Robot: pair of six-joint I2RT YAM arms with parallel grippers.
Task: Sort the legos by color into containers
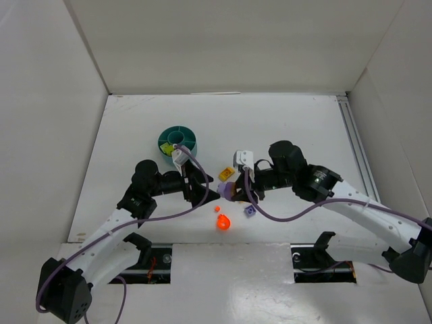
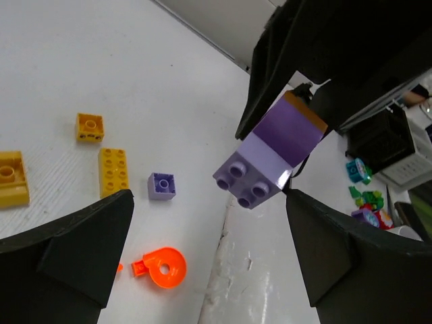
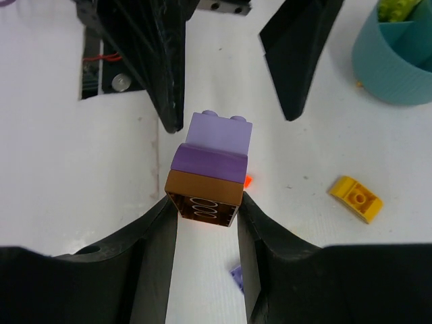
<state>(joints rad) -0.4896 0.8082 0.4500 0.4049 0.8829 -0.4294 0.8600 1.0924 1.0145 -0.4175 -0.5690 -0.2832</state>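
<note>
The right gripper swings outward and to the left in the top view next and releases the brown lego into the dish's middle cup (image 1: 175,137), since it stands empty.
My right gripper (image 3: 206,204) is shut on a stack of three legos (image 3: 210,164): brown at the jaws, dark purple, then lilac at the tip. It holds the stack above the table, as the top view (image 1: 229,191) shows. My left gripper (image 2: 209,197) is open and empty, its fingers either side of the space just below the lilac end (image 2: 268,159). The teal dish (image 1: 177,140) stands behind the left gripper; in the right wrist view (image 3: 395,64) it holds lime green legos (image 3: 398,9).
On the table lie a yellow lego (image 1: 227,174), a small lilac lego (image 1: 250,211) and orange-red bits (image 1: 223,221). The left wrist view shows three yellow legos (image 2: 113,171), the lilac one (image 2: 162,185) and an orange ring piece (image 2: 162,267).
</note>
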